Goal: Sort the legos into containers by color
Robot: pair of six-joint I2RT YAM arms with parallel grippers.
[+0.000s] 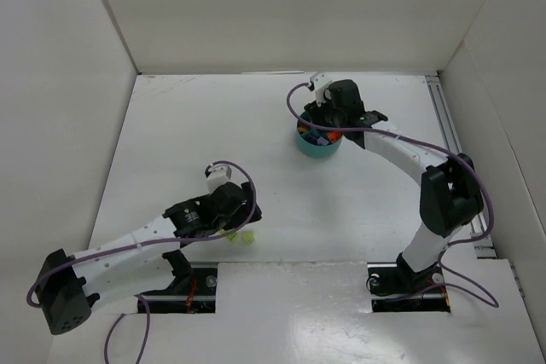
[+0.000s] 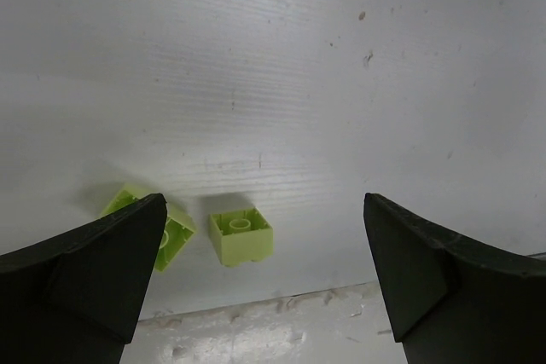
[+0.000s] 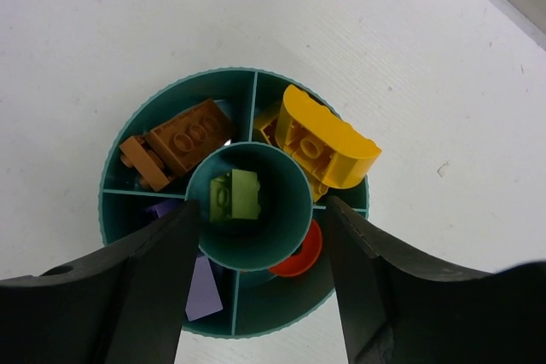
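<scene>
The robot's left gripper will go down, back toward the table's front edge, onto the smaller lime green lego (image 2: 241,237) between its open fingers.
Two lime green legos lie on the table near its front edge: one (image 2: 241,237) sits hollow side up between my left fingers, the other (image 2: 162,234) is partly hidden behind the left finger. My left gripper (image 2: 264,204) hangs open above them, touching neither. In the top view these bricks (image 1: 246,236) show just under the left gripper (image 1: 241,224). The round teal dish of containers (image 3: 128,219) lies under my right gripper (image 3: 263,206), which is open with nothing held, its fingers astride the central cup. One lime lego (image 3: 235,196) lies in that cup.
Brown legos (image 3: 179,142) fill the dish's upper left compartment, orange-yellow ones (image 3: 328,138) the upper right. A round orange-red piece (image 3: 300,260) lies lower right, a lilac one (image 3: 203,289) lower left. The dish (image 1: 312,151) stands at mid-right of the walled white table.
</scene>
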